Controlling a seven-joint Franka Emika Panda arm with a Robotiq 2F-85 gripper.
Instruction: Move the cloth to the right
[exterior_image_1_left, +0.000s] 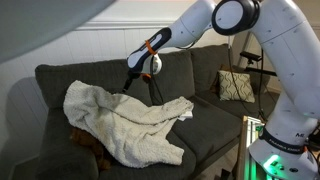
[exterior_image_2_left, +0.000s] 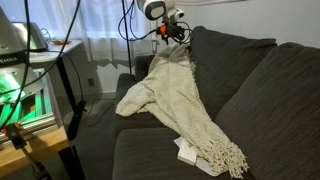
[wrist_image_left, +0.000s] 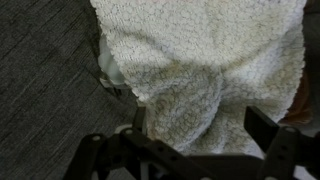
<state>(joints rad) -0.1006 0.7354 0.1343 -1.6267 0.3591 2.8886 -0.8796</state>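
The robot should bring its gripper down onto a raised fold of the cloth (exterior_image_1_left: 125, 98) (wrist_image_left: 204, 114) by the backrest and close the gripper, because that fold shows below and between its open fingers.
The cloth (exterior_image_1_left: 125, 122) is a large cream-white fluffy throw. It lies rumpled over the left and middle cushions of a dark grey sofa (exterior_image_1_left: 210, 125). In an exterior view the cloth (exterior_image_2_left: 180, 100) runs from the backrest down over the seat, with a fringed end at the front. My gripper (exterior_image_1_left: 129, 84) hovers just above the cloth's upper edge by the backrest, also seen in an exterior view (exterior_image_2_left: 172, 38). In the wrist view the gripper (wrist_image_left: 200, 122) is open. Its two dark fingers straddle a raised fold of the cloth (wrist_image_left: 195, 60) without closing on it.
A cream pillow with a dark zigzag pattern (exterior_image_1_left: 237, 85) leans at the sofa's right end. A brownish-orange cloth (exterior_image_1_left: 84, 138) peeks out under the throw. A green-lit stand (exterior_image_2_left: 25, 95) with equipment is beside the sofa. A window with curtains (exterior_image_2_left: 100, 25) is behind.
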